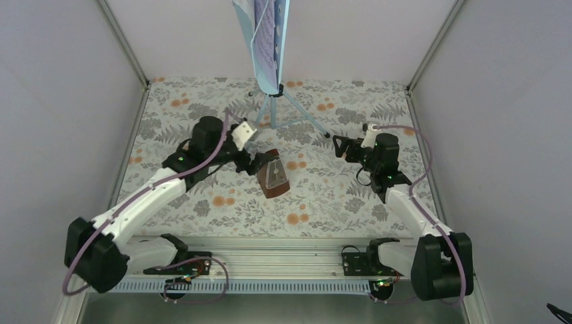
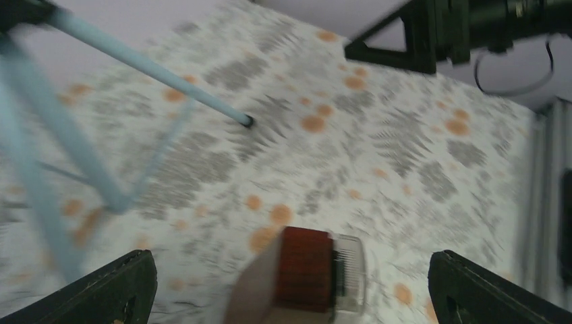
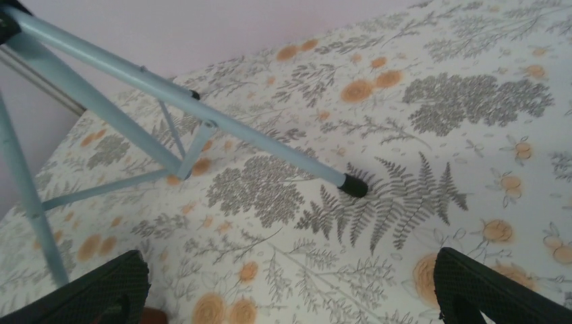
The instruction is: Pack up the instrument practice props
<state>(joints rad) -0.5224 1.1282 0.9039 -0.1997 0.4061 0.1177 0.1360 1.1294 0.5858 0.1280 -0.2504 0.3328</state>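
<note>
Next, my left gripper will tip downward and move onto the metronome's narrow top (image 1: 272, 154) (image 2: 306, 266).
The reddish-brown pyramid metronome (image 1: 273, 177) stands on the floral cloth at mid-table. My left gripper (image 1: 258, 162) is open just left of it. In the left wrist view the metronome's top (image 2: 303, 273) sits between my wide-spread fingers (image 2: 101, 290), untouched. The pale-blue music stand (image 1: 268, 47) stands at the back on tripod legs (image 1: 291, 108), with sheet-music pages (image 1: 265, 27) on its desk. My right gripper (image 1: 338, 146) is open and empty, just right of one leg's black tip (image 3: 352, 185). A corner of the metronome (image 3: 152, 316) shows by its left finger.
The floral cloth (image 1: 317, 202) covers the table. Grey walls and aluminium posts close in the left, right and back sides. A metal rail (image 1: 283, 260) with the arm bases runs along the near edge. The right gripper also shows in the left wrist view (image 2: 418, 40).
</note>
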